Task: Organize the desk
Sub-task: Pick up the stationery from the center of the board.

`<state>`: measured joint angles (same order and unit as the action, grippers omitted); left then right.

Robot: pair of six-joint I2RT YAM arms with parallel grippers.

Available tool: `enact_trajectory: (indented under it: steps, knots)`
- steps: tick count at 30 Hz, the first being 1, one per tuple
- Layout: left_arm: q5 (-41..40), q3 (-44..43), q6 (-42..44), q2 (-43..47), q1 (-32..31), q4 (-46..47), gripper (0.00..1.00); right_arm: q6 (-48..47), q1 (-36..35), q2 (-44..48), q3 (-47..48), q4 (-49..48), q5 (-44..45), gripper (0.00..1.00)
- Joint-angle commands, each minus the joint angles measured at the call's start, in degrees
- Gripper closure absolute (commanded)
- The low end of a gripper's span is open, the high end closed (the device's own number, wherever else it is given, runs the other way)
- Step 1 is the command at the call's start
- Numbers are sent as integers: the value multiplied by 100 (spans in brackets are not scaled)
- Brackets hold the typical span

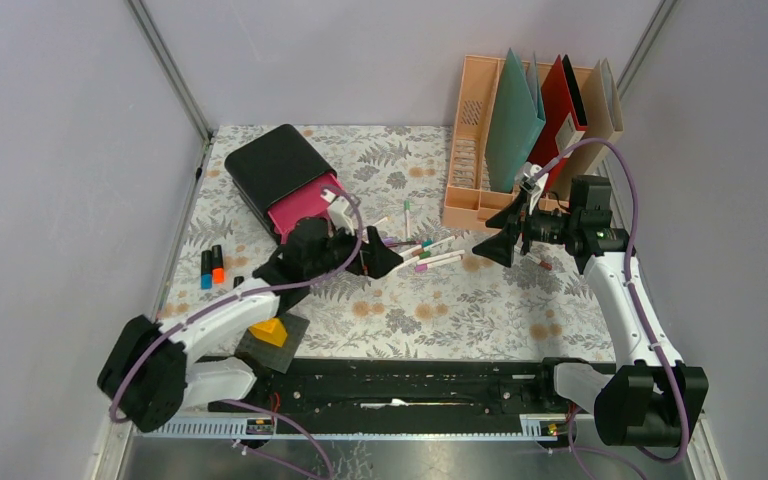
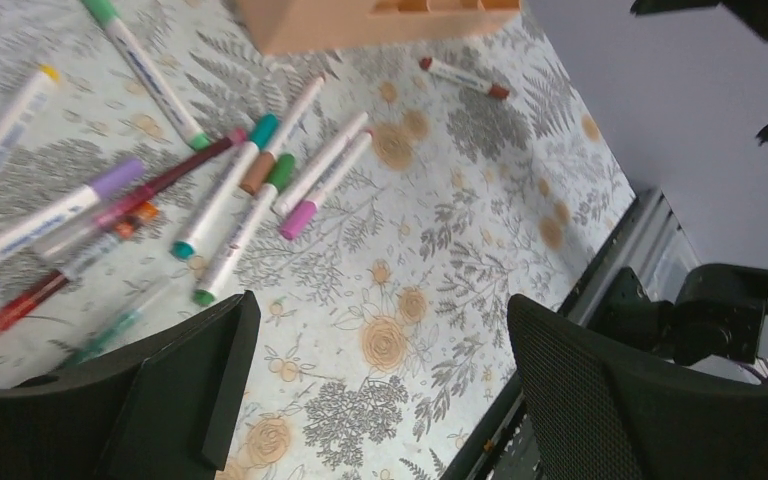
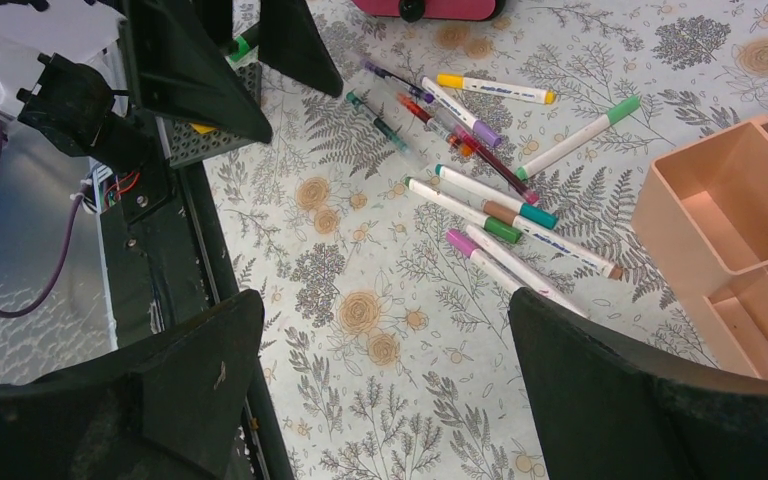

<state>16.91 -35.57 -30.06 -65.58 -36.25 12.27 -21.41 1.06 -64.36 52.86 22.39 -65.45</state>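
Note:
Bare cloth beside the magenta marker's end with the cap leaves finger room, so next I will move my left gripper to the right in the top view and down onto that end of the marker.
The desk (image 1: pixel 440 320) is covered in a pale cloth printed with ferns and flowers. Several loose markers (image 1: pixel 425 255) lie scattered at its middle. They also show in the left wrist view as markers (image 2: pixel 240 190) and in the right wrist view as markers (image 3: pixel 480 190). My left gripper (image 1: pixel 380 260) hovers just left of the pile, open and empty (image 2: pixel 380 370). My right gripper (image 1: pixel 498 235) hangs just right of the pile, facing the left one, also open with only cloth between its fingers (image 3: pixel 385 380).
A peach file rack (image 1: pixel 480 150) with upright folders stands at the back right. A black drawer box (image 1: pixel 275 165) with a pink drawer (image 1: pixel 305 212) pulled out sits at the back left. Two highlighters (image 1: pixel 212 266) lie at the left edge. A yellow block (image 1: pixel 270 330) rests on a black pad. A lone marker (image 2: pixel 463 77) lies near the rack.

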Motion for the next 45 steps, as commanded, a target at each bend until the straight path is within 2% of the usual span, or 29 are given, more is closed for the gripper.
enact_trajectory:
  steps: [1,12,18,20,27,39,45]
  knots:
    - [624,-158,-80,-590,-254,709,1,-143,-27,2,189,76,27,0]
    - [-695,-1683,1111,-2606,-1322,-376,3,-296,-31,-67,238,215,178,0]
    - [-615,-2584,1766,-3567,-1393,-948,23,-363,-14,-95,268,286,234,0]
    - [-601,-2853,1905,-3791,-1401,-1176,27,-384,3,-103,277,307,243,0]
    - [-830,-3392,2228,-4284,-1412,-1558,42,-442,27,-121,304,365,291,0]
    - [-1188,-3894,2573,-4737,-1415,-1964,45,-452,26,-172,304,372,288,0]
    - [-1311,-4029,2627,-4907,-1417,-2045,51,-449,30,-172,304,371,282,0]
